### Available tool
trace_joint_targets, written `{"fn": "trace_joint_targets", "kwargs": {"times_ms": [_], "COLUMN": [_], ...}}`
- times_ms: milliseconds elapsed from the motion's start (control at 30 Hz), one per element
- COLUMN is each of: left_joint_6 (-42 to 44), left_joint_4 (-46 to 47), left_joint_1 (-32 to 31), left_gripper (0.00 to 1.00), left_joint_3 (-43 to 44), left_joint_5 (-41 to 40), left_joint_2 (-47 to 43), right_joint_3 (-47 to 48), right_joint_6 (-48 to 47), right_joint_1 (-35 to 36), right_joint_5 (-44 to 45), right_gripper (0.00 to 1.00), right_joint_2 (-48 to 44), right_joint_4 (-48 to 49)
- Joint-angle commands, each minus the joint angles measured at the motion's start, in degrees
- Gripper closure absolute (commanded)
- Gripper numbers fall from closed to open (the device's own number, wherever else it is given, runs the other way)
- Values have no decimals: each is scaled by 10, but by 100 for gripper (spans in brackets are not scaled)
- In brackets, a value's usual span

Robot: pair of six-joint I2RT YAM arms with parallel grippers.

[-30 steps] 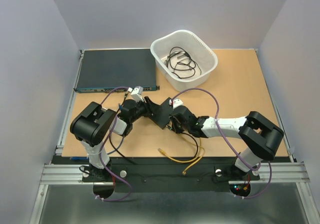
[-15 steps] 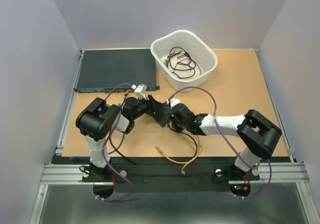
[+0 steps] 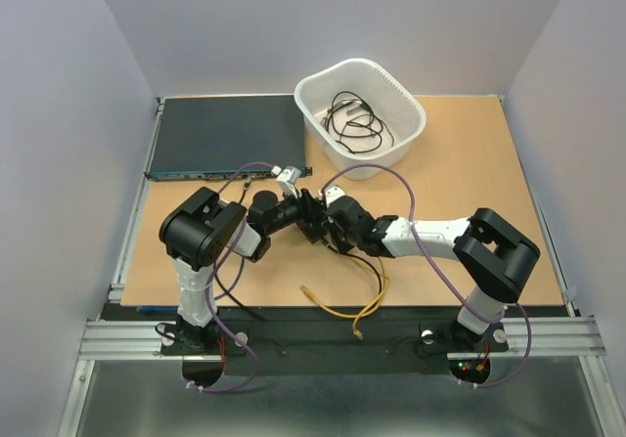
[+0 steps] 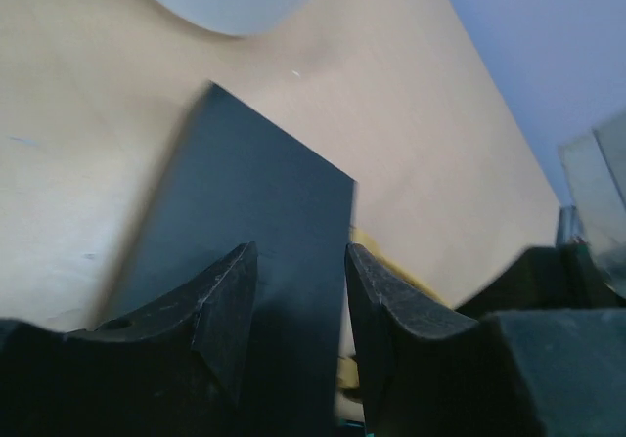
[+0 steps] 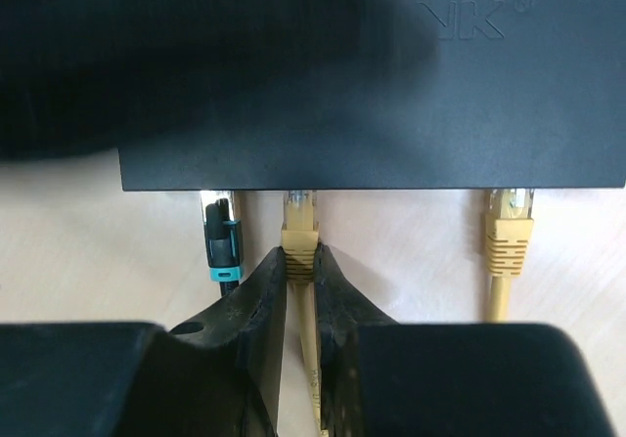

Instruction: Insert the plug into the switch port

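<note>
My right gripper pushes the yellow plug toward the box edge (image 5: 299, 189) next, then lets go of it. Some of its clear tip still shows outside the port.
The small matte-black box (image 3: 315, 218) lies mid-table between my two grippers. In the right wrist view its near edge (image 5: 391, 178) carries the row of switch ports, which face my right gripper's fingers. My right gripper (image 5: 299, 261) is shut on a yellow plug (image 5: 299, 234). The plug's clear tip sits in a port at the box edge. A black plug with a teal collar (image 5: 222, 246) and a second yellow plug (image 5: 510, 232) are seated to either side. My left gripper (image 4: 298, 266) has its jaws apart over the box top (image 4: 264, 212). I cannot tell whether its fingers touch the box.
A wide dark rack unit (image 3: 225, 134) lies at the back left. A white bin (image 3: 411, 105) with black cables (image 3: 354, 124) stands at the back middle. A loose yellow cable (image 3: 347, 307) trails near the front edge. Purple cables loop over both arms.
Both arms have closed in on the box. The left gripper moved right, and the right gripper moved left and away from me. The box has turned and shifted slightly left.
</note>
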Motion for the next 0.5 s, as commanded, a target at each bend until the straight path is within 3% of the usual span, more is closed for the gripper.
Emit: {"fn": "trace_joint_targets", "kwargs": {"times_ms": [0,200,467], "left_joint_6": [0,-23,-2], "left_joint_4": [-38,-25,-142], "left_joint_1": [-30,-30,-29], "left_gripper": [49,52,49], "left_joint_3": [-2,-12,-19], "left_joint_5": [72,95,21], "left_joint_2": [20,20,-101], "right_joint_3": [38,34,17], "right_joint_6": [-21,-41,-40], "right_joint_1": [-4,-9,-13], "right_joint_5": [-3,-4,-5], "right_gripper": [100,100,100], "right_joint_2": [19,11,18], "right_joint_4": [59,73,80]}}
